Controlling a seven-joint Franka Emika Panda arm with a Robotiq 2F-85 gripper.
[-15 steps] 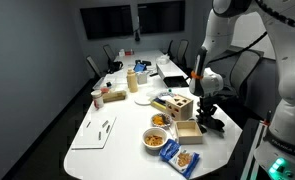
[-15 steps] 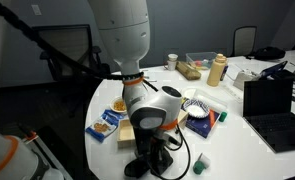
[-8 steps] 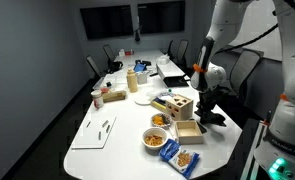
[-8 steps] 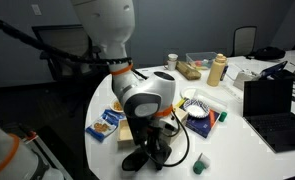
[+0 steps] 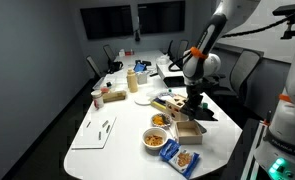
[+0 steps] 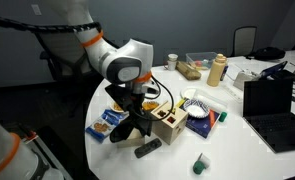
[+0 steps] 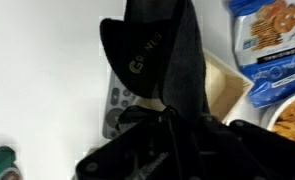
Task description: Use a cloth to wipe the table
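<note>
The black cloth (image 5: pixel 193 110) hangs over the grey remote control, away from the blue snack bags. My gripper should move over those bags next, then lower and release the cloth.
My gripper (image 5: pixel 193 94) is shut on a black cloth (image 5: pixel 193 110) and holds it off the white table (image 5: pixel 112 140), so the cloth hangs down over the table's near end beside a wooden box (image 5: pixel 175 103). In an exterior view the gripper (image 6: pixel 135 103) shows with the cloth (image 6: pixel 137 126) dangling just above the table (image 6: pixel 237 150). In the wrist view the cloth (image 7: pixel 162 60) fills the middle and hides the fingertips.
A grey remote control (image 6: pixel 147 148) lies on the table below the cloth and also shows in the wrist view (image 7: pixel 117 105). Nearby are snack bowls (image 5: pixel 155 138), a blue snack bag (image 5: pixel 180 157), a small green object (image 6: pixel 199 165) and a laptop (image 6: pixel 272 100).
The arm has lifted the cloth off the table edge and swung it inward over the table. The remote control, covered before, now shows.
</note>
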